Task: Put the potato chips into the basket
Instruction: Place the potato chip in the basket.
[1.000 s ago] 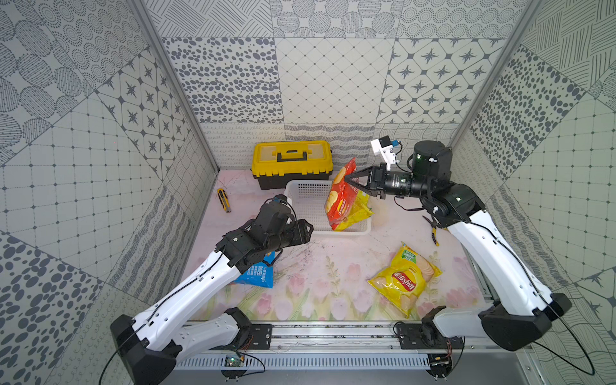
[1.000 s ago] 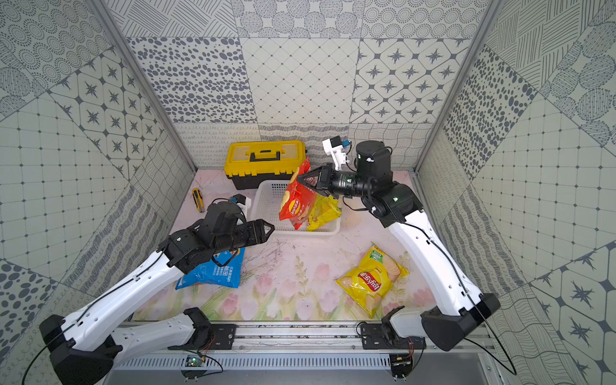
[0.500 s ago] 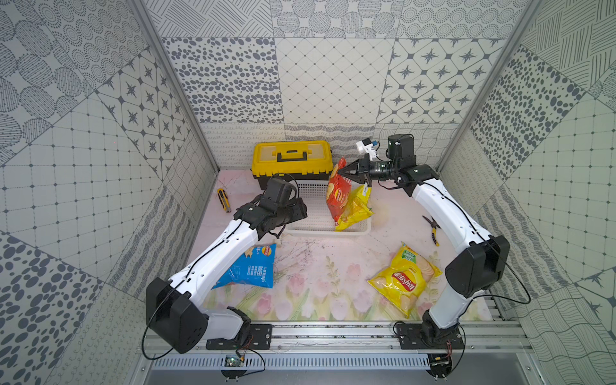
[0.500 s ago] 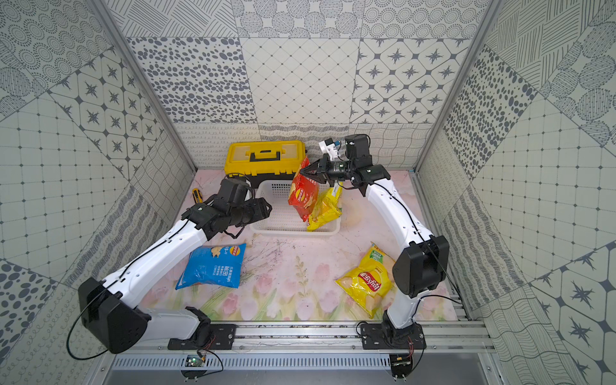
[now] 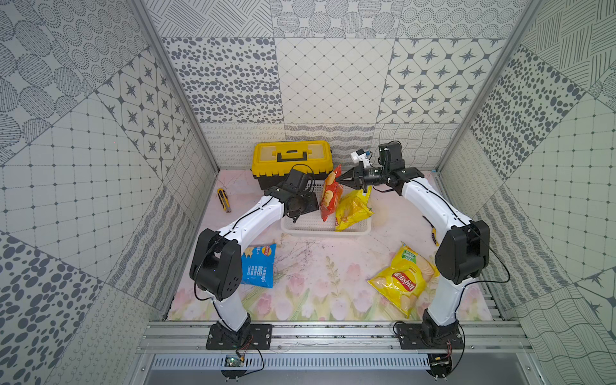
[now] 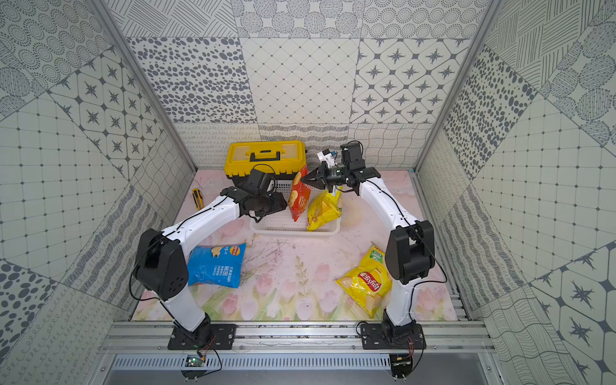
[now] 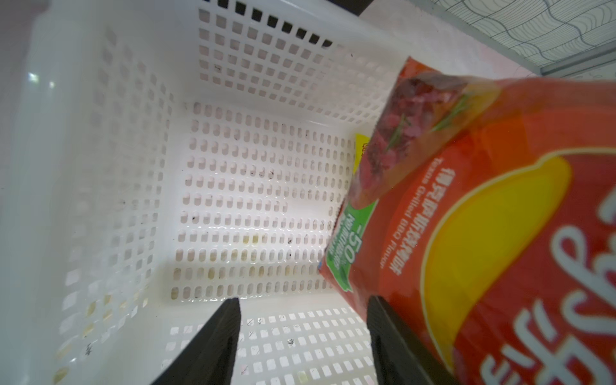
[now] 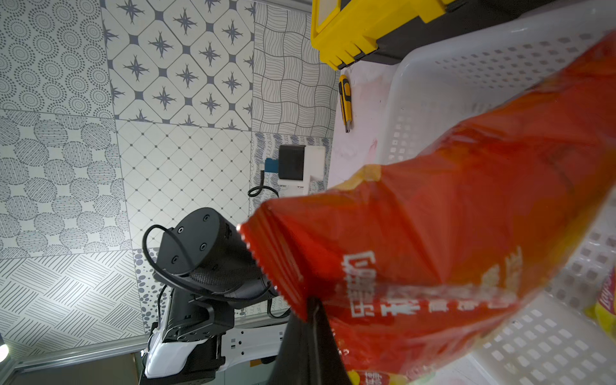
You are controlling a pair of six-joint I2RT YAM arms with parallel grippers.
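The red bag will go down next, its end inside the basket's rim, as my right gripper brings it to the basket's bottom (image 5: 330, 224) (image 8: 571, 280) beside the yellow bag and releases its seam.
My right gripper (image 5: 339, 180) (image 8: 311, 300) is shut on the top seam of the red potato chips bag (image 5: 330, 196) (image 6: 299, 200) (image 8: 450, 233). The bag hangs upright, its lower end inside the white basket (image 5: 320, 230) (image 6: 290, 230) (image 7: 100, 166). A yellow bag (image 5: 353, 210) (image 6: 323, 210) leans in the basket's right part. My left gripper (image 5: 301, 211) (image 7: 303, 300) is open over the basket's left part, nothing between its fingers; the red bag (image 7: 500, 233) lies against one finger. A blue bag (image 5: 258, 266) (image 6: 216, 265) and a second yellow bag (image 5: 403, 280) (image 6: 366, 280) lie on the table.
A yellow-and-black toolbox (image 5: 292, 160) (image 6: 265, 159) (image 8: 350, 30) stands right behind the basket. A yellow utility knife (image 5: 224, 200) (image 6: 197, 198) (image 8: 345, 100) lies at the back left by the wall. Patterned walls close in three sides.
My left gripper has moved from the basket's front left corner to over the basket's left part. My right gripper has carried the red bag lower, and the bag now hangs upright in the basket.
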